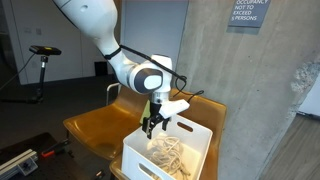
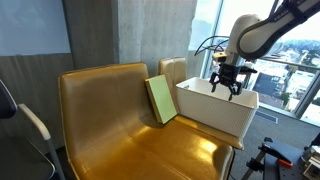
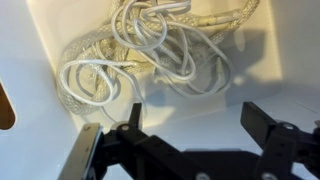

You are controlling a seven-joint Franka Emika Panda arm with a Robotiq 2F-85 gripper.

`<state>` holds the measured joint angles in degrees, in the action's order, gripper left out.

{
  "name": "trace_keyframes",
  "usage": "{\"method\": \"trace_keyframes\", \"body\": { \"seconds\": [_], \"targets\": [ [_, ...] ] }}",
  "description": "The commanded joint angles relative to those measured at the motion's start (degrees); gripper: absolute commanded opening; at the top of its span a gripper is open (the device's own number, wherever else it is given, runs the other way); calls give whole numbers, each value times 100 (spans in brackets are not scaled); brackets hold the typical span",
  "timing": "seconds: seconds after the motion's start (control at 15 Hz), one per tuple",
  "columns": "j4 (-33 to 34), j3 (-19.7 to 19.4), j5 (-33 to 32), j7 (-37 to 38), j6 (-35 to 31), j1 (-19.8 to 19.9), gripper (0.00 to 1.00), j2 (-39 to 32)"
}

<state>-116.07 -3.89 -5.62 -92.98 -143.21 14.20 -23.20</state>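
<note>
The white rope is well below my open gripper, past its fingertips in the wrist view, so next I need to move it over the tangled loops and down onto them.
My gripper (image 1: 154,126) hangs open just above the rim of a white bin (image 1: 140,158), its black fingers spread wide with nothing between them. In the wrist view the gripper (image 3: 196,115) looks straight down into the bin (image 3: 40,130), where a tangle of white cable (image 3: 150,45) lies coiled on the floor, below and apart from the fingertips (image 3: 262,122). From the side the gripper (image 2: 224,87) sits over the bin (image 2: 215,108) near its back wall. The cable (image 1: 168,153) shows as a pale heap inside the bin.
The bin stands on a tan leather bench seat (image 2: 120,140) with a padded back (image 2: 100,95). A green book (image 2: 160,99) leans against the seat's back. A concrete wall (image 1: 240,70) rises behind, and a window (image 2: 290,80) lies past the bench end.
</note>
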Motion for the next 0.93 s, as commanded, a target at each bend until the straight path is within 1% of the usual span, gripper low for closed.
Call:
{"method": "trace_keyframes", "body": {
  "seconds": [0.0,0.27,0.53,0.73,0.8,0.87],
  "targets": [
    [75,-107,-493,-99,-700,3,100,-568],
    [331,-196,-864,-93,-1210,120,100,-1168],
    [606,-251,-1035,-58,-1452,220,100,-1694],
    [815,-353,-1200,23,-1597,218,100,-2160],
    [849,-346,-1194,17,-1594,256,82,-2228],
    [878,-346,-1200,4,-1560,277,74,-2268]
  ]
}}
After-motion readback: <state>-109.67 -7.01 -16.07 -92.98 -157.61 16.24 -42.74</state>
